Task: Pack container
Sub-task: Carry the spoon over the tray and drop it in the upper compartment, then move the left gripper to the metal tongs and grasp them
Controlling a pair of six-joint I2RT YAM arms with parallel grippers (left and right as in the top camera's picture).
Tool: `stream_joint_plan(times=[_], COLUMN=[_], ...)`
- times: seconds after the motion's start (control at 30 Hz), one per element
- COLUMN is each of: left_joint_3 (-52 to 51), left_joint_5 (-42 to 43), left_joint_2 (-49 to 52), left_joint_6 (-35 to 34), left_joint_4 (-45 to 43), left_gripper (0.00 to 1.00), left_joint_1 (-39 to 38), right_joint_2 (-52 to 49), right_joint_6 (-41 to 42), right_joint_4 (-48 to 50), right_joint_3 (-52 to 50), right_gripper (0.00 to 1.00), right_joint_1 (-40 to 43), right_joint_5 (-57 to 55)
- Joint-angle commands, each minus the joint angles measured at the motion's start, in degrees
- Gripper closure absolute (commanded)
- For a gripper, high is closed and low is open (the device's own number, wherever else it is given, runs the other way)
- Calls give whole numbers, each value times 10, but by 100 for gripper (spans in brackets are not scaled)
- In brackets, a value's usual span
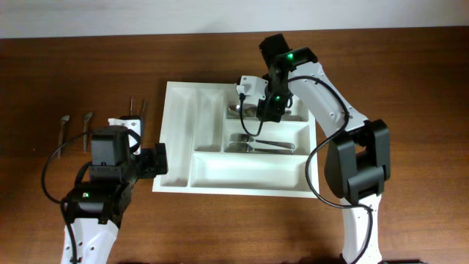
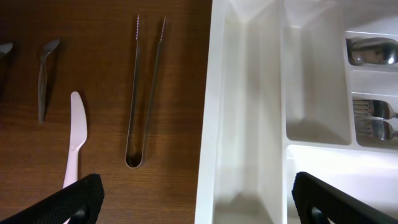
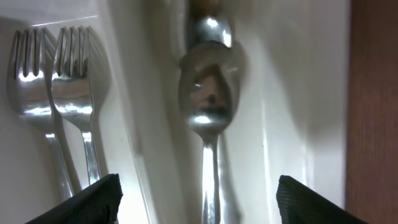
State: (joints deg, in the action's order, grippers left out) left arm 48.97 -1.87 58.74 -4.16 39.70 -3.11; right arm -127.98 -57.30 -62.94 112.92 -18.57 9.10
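Observation:
Next, my left gripper shifts to its left in the wrist view and lowers to the tongs' middle (image 2: 141,99), around both arms.
The container (image 1: 249,170) is a large white cutlery tray in the middle of the table, and its left edge (image 2: 208,124) shows in the left wrist view. My right gripper (image 1: 262,110) hangs over its far right compartment. It (image 3: 199,205) is open, and a metal spoon (image 3: 208,93) lies free in the compartment between the fingers. Two forks (image 3: 50,81) lie in the neighbouring compartment (image 1: 260,143). My left gripper (image 1: 160,158) is open and empty at the tray's left edge, well above the rim (image 2: 199,202).
On the wood left of the tray lie metal tongs (image 2: 146,93), a pink plastic knife (image 2: 74,140) and two small spoons (image 2: 46,74). In the overhead view the tongs (image 1: 138,110) and spoons (image 1: 73,125) lie beyond the left arm.

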Motion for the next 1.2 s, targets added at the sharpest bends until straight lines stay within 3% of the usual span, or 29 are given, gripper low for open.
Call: stream_joint_plan(times=[0.0, 0.17, 0.4, 0.5, 0.63, 0.77, 0.93, 1.17], left_joint_3=[9, 21, 65, 103, 200, 294, 321, 321], left_joint_5=[6, 7, 6, 7, 41, 66, 66, 66], left_joint_2=[1, 1, 1, 5, 56, 155, 267, 417], left_joint_6=[10, 10, 10, 5, -9, 9, 56, 110], left_joint_4=[0, 27, 104, 153, 245, 276, 244, 188], left_gripper=[1, 1, 1, 1, 1, 1, 1, 0], left_joint_1=[-1, -1, -1, 15, 66, 98, 98, 99], right_joint_2=[126, 258, 318, 334, 351, 352, 351, 351], right_joint_6=[63, 219, 369, 409, 437, 474, 493, 493], right_joint_4=[0, 17, -16, -27, -38, -33, -3, 4], right_joint_3=[7, 7, -3, -39, -123, -195, -258, -266], right_gripper=[4, 1, 1, 1, 1, 1, 1, 1], right_joint_1=[29, 157, 363, 413, 426, 423, 423, 422], right_joint_5=[-12, -22, 45, 64, 54, 0, -21, -20])
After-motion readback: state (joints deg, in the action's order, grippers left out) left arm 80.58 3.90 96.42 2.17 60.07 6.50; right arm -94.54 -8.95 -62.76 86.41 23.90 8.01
